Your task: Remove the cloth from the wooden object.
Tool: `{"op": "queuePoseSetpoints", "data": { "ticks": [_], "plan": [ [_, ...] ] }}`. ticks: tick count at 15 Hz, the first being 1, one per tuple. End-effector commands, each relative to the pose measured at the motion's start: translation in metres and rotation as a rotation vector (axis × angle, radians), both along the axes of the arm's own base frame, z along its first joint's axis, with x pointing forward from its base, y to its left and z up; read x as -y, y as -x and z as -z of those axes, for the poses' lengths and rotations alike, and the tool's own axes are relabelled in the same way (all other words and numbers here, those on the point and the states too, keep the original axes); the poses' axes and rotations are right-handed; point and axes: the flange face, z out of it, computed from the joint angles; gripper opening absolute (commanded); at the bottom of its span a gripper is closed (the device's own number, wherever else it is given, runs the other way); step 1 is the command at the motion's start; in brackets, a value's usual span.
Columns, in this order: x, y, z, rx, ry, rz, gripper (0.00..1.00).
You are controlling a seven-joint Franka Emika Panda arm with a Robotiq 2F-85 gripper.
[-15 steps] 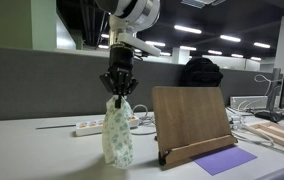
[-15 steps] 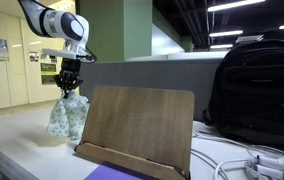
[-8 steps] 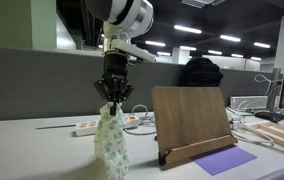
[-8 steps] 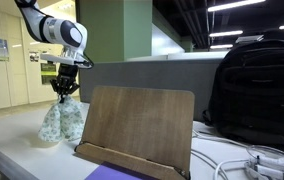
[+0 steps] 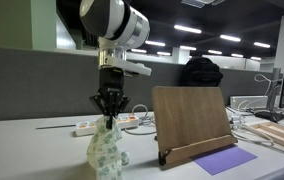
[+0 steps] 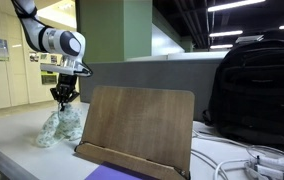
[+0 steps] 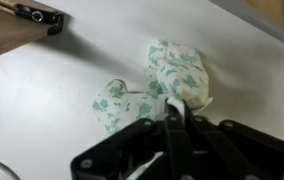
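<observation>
My gripper should move down toward the white table (image 5: 106,167) (image 7: 162,97) beside the bookstand and then let go of the fold, because the cloth already hangs apart from the wood.
The cloth (image 5: 106,152) is white with a green leaf pattern and hangs from my gripper (image 5: 109,111), its lower part bunching on the white table. It also shows in the other exterior view (image 6: 60,124) under the gripper (image 6: 62,100), and in the wrist view (image 7: 157,85), where the shut jaws (image 7: 172,118) pinch its top. The wooden object (image 5: 192,122) is an upright bookstand to one side of the cloth, apart from it. It shows in the exterior view (image 6: 137,128) and as a corner in the wrist view (image 7: 17,25).
A purple sheet (image 5: 225,160) lies at the bookstand's foot. A white power strip (image 5: 86,128) with cables sits behind the cloth. A black backpack (image 6: 254,90) stands beside the bookstand. More cables (image 6: 252,160) lie near the backpack. A grey partition (image 5: 32,80) runs behind the table.
My gripper has moved away from the bookstand and down, carrying the cloth. The cloth hung free before and now rests bunched on the table.
</observation>
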Motion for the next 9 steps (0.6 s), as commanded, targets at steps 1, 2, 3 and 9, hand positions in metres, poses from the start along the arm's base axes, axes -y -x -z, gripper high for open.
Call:
{"op": "queuePoseSetpoints", "data": {
  "ticks": [1,2,3,9],
  "plan": [
    [-0.014,-0.006,0.032,0.054,0.077,-0.013,0.01],
    [-0.016,-0.006,0.039,0.086,0.099,-0.027,0.01],
    [-0.018,-0.006,0.046,0.113,0.123,-0.039,0.01],
    [-0.021,-0.005,0.066,0.096,0.18,-0.042,0.36]
  ]
}}
